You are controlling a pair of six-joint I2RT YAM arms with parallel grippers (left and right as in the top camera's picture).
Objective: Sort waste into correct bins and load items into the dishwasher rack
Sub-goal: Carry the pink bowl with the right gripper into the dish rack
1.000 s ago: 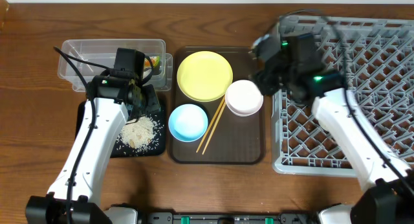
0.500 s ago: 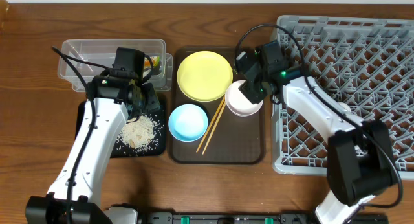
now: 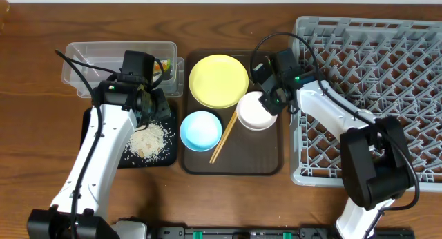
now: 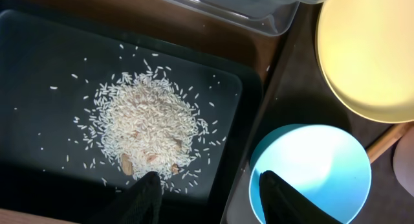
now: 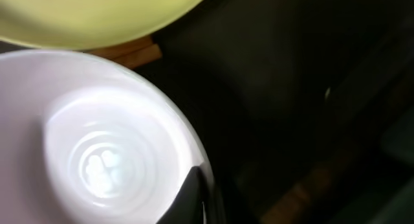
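My right gripper needs to lift the bowl outward next and let it go at the rack's far tray-side corner [image 3: 315, 45], which is to the gripper's right in the overhead view.
On the brown serving tray [image 3: 257, 160] lie a yellow plate [image 3: 218, 81], a light blue bowl [image 3: 201, 130], a white bowl [image 3: 254, 112] and wooden chopsticks [image 3: 224, 136]. My right gripper [image 3: 271, 101] is shut on the white bowl's [image 5: 84, 153] right rim, one finger [image 5: 192, 197] inside it. Over the inner edge of the black tray [image 3: 163, 159], my left gripper [image 3: 148, 105] hangs open and holds nothing; in the left wrist view it [image 4: 213, 193] spans the gap between the rice heap [image 4: 145, 123] and the blue bowl [image 4: 317, 166]. A green-and-orange wrapper [image 3: 166, 66] lies in the clear tub [image 3: 97, 63].
The grey dishwasher rack [image 3: 387, 94] fills the right side, close against the brown tray's right edge. The clear tub sits behind the black tray at the left. Bare wooden table shows along the back and front left.
My right arm swung from above the rack's left edge down to the white bowl and shut on its rim; the bowl shifted slightly left. The left arm has not moved.
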